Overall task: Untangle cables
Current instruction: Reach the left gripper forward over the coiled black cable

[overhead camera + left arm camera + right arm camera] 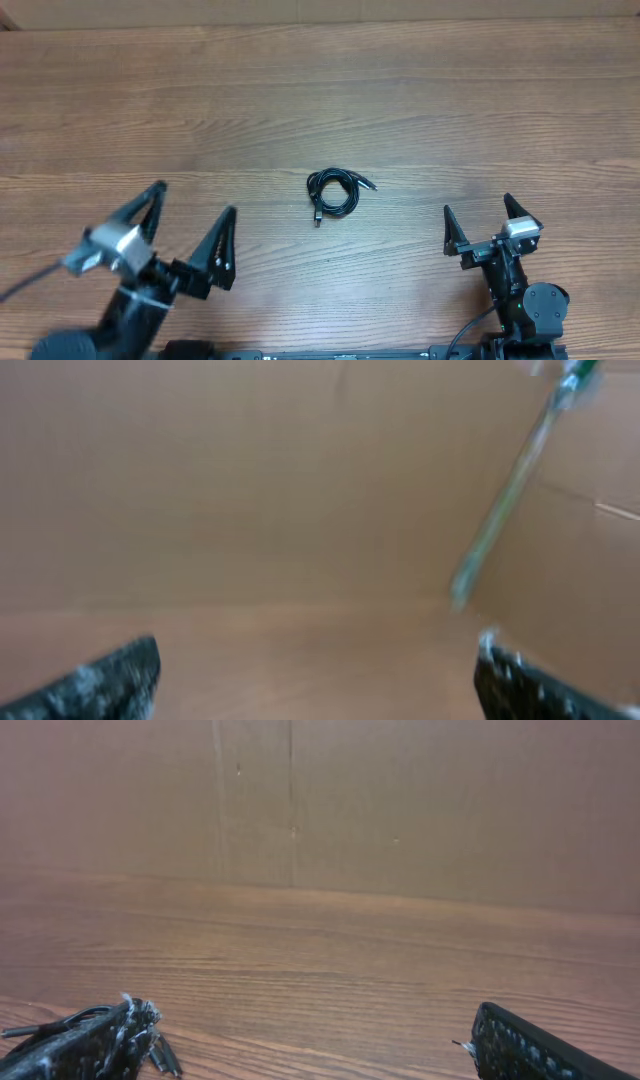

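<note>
The coil lies outward of my left gripper, to its right in the overhead view. The gripper will swing to the coil next and tilt down onto the coil's edge past the near plug (313, 184).
The cables (333, 192) lie as one small black coil in the middle of the wooden table, with plug ends sticking out at the right and lower left. My left gripper (195, 228) is open and empty, to the coil's lower left. My right gripper (477, 225) is open and empty, to the coil's lower right. In the right wrist view a bit of the cables (160, 1055) shows past the left finger. The left wrist view is blurred and shows no cable between the open fingers (315, 675).
A brown cardboard wall (400, 800) stands along the table's far edge (320, 22). A thin green-and-white rod (505, 495) shows blurred at the upper right of the left wrist view.
</note>
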